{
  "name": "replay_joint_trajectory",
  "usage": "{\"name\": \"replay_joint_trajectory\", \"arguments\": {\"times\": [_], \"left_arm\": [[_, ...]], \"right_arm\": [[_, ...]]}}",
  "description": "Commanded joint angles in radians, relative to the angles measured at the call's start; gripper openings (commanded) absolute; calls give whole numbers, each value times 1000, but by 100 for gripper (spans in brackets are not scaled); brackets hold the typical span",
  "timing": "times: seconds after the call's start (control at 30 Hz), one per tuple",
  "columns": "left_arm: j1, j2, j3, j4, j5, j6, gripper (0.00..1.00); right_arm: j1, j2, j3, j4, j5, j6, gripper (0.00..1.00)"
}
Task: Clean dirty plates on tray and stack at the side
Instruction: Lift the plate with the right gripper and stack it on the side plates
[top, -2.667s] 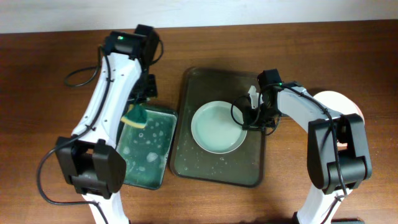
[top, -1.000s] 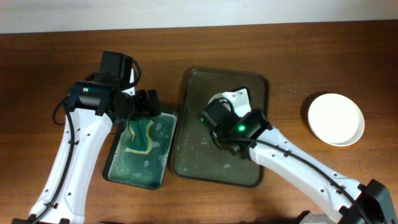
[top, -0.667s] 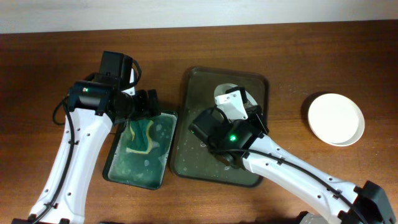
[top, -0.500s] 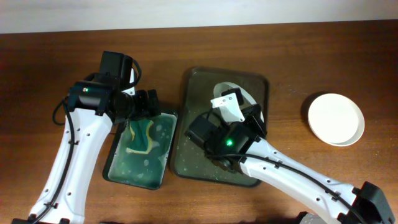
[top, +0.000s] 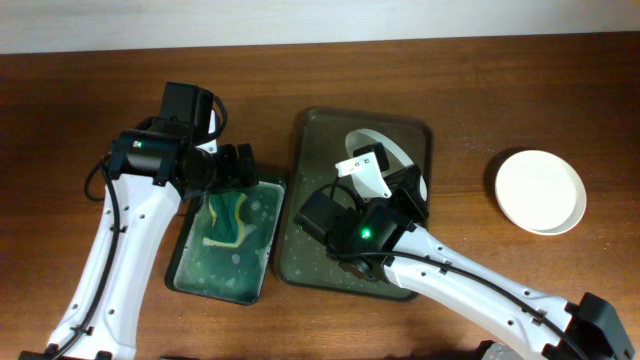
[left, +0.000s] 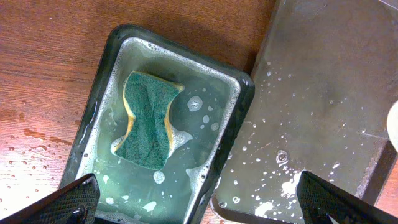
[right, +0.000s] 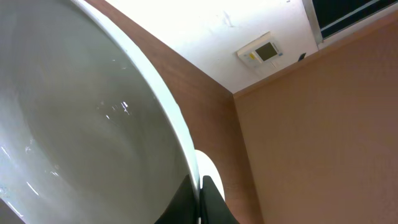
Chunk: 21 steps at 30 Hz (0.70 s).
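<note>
The plate comes down onto the stacked plates next, as my right gripper swings past the tray (top: 310, 240) to the right in the overhead view, because finished ones sit there.
A wet white plate (top: 383, 148) stands tilted on edge above the dark olive tray (top: 310, 240), toward its back half. My right gripper (right: 199, 198) is shut on its rim, and the plate (right: 81, 124) fills the left of the right wrist view. Off the tray, a white plate sits on the table at the right, showing as a pale oval (right: 210, 169) behind the fingers. My left gripper (left: 205, 208) hangs open and holds nothing above the far end of the basin, where it meets the tray (left: 323, 87).
A green basin (top: 190, 272) of teal soapy water lies left of the tray, with a yellow and green sponge (left: 148, 121) lying in it. Foam and droplets cover the tray floor. The left arm (top: 130, 230) reaches over the basin's left side.
The sponge has gone from my left gripper into the basin. My right arm has swung left over the tray and tipped the plate up on edge. During the last second the left arm stayed still.
</note>
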Motion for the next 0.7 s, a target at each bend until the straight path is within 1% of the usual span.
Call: {"name": "replay_joint_trajectory", "arguments": {"times": [0.0, 0.67], "left_arm": [[4, -8, 3, 2, 10, 8, 100], [4, -8, 3, 2, 10, 8, 100]], "right_arm": [[6, -10, 3, 1, 42, 23, 4], [6, -10, 3, 4, 23, 24, 4]]}}
